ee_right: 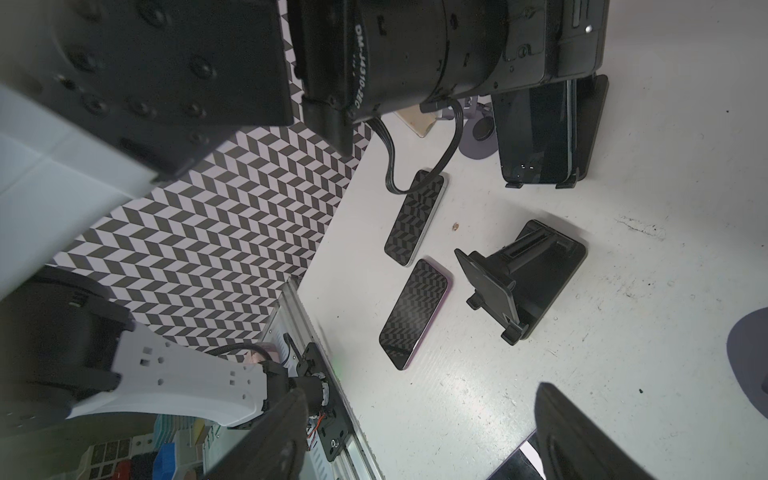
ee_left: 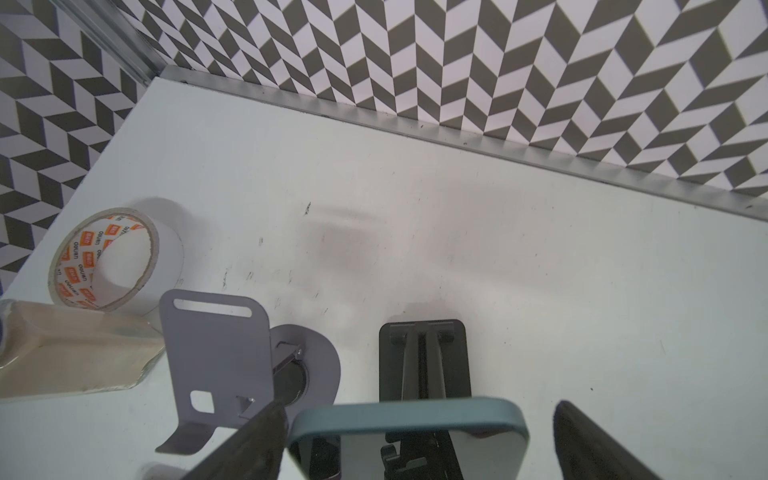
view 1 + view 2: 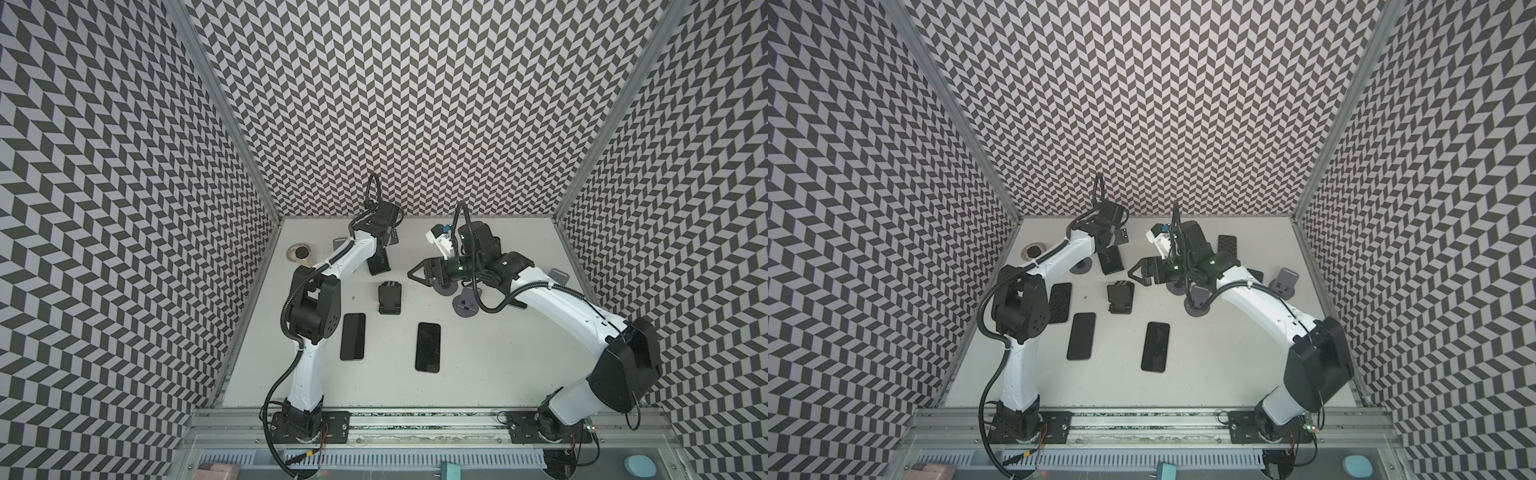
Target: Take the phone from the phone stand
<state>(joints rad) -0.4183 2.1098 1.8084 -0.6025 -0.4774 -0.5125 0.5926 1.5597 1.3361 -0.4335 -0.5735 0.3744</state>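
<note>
Next, my left gripper moves down over the phone's upper end [image 2: 408, 414] and closes on its sides, because the phone's teal top edge lies between the open fingers.
The phone [image 3: 380, 266] leans upright in a black phone stand [image 2: 424, 357] near the back of the table. My left gripper [image 3: 380, 248] hangs over it, open. In the left wrist view the phone's teal top edge [image 2: 409, 417] lies between the fingers; one finger [image 2: 262, 432] is right at a corner, and the other finger [image 2: 590, 440] stands clear of it. The right wrist view shows the phone's dark screen [image 1: 534, 133] resting on the stand's lip. My right gripper [image 3: 415, 272] is open and holds nothing, high over the table to the right of the stand.
An empty black stand [image 3: 390, 298] sits mid-table, with two dark phones [image 3: 353, 336] [image 3: 428, 347] lying flat in front of it. Grey round-based stands [image 3: 467, 305] [image 2: 216, 357] are nearby. A tape roll [image 2: 108, 257] and a strip of tan tape [image 2: 70, 353] are at the back left.
</note>
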